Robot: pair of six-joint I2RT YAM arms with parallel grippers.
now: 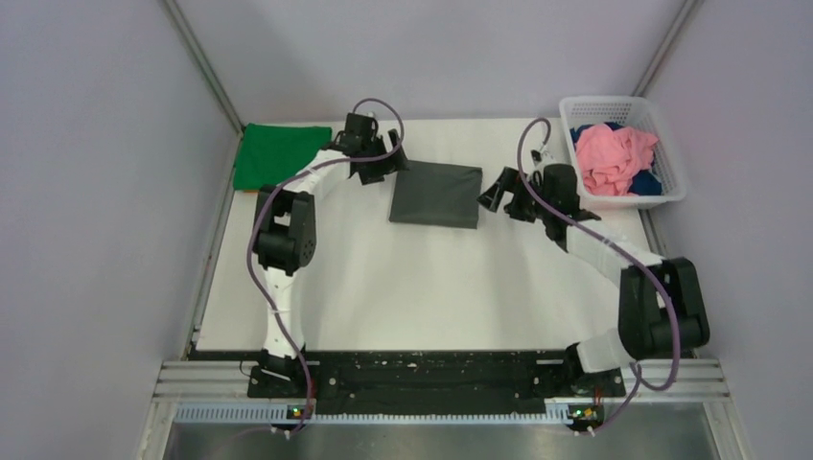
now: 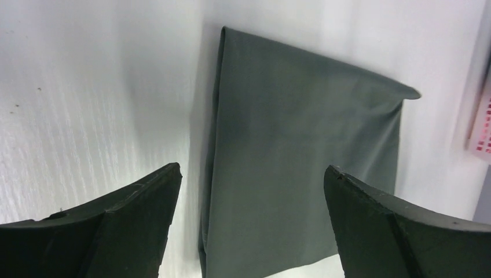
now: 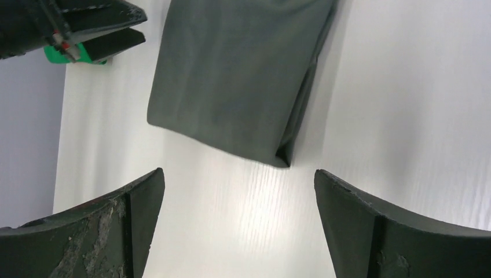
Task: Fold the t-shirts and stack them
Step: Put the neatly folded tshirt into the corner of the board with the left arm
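Note:
My left gripper lowers over the dark grey t-shirt's edge facing the green one and closes next, since that edge lies below, already between its open fingers.
A dark grey t-shirt (image 1: 436, 194) lies folded into a flat rectangle at the middle back of the table; it also shows in the left wrist view (image 2: 301, 162) and the right wrist view (image 3: 231, 75). My left gripper (image 1: 383, 172) is open and empty just above its left edge (image 2: 252, 174). My right gripper (image 1: 503, 195) is open and empty beside its right edge (image 3: 238, 176), over bare table. A green t-shirt (image 1: 278, 153) lies folded at the back left. A pink t-shirt (image 1: 614, 158) and a dark blue one (image 1: 648, 182) are bunched in the basket.
The white lattice basket (image 1: 673, 153) stands at the back right corner. Grey walls enclose the table on three sides. The arm bases sit on a black rail (image 1: 422, 379) at the near edge.

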